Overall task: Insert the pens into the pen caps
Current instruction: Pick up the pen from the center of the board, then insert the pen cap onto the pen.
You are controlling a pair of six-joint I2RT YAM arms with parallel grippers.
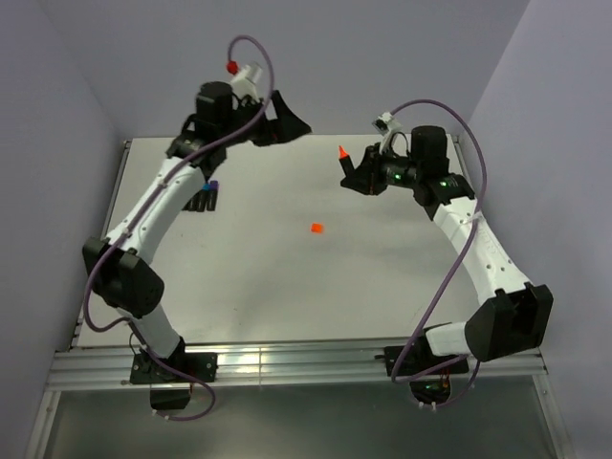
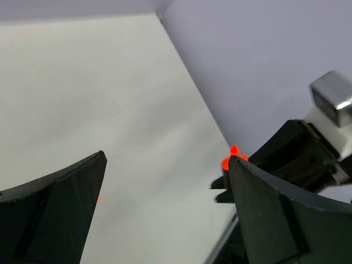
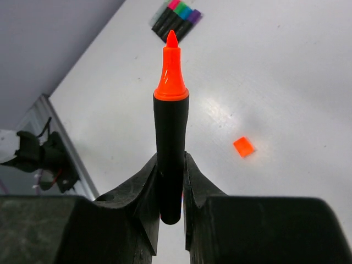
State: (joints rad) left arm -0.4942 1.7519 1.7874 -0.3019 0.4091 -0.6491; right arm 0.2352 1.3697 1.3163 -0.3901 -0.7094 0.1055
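My left gripper swings back and down next, tilting its open fingers astride the small orange pen cap [image 1: 317, 228] [image 2: 99, 199], because its colour matches the held pen's orange tip.
My right gripper [image 1: 356, 176] [image 3: 171, 165] is shut on the black barrel of an orange-tipped pen [image 1: 342, 153] [image 3: 171, 126], tip pointing up and away from the jaws. A small orange pen cap [image 1: 317, 228] [image 3: 243, 147] lies on the white table, apart from both grippers. Several other pens [image 1: 208, 196] [image 3: 177, 19] lie side by side at the table's left, beside the left arm. My left gripper [image 1: 292, 122] [image 2: 166, 159] hangs open and empty above the back of the table. In its view the orange tip [image 2: 234, 154] peeks past its right finger.
The white table [image 1: 287, 287] is bounded by purple walls at the back and on both sides. An aluminium rail [image 1: 306, 363] runs along the near edge, where both arm bases are bolted.
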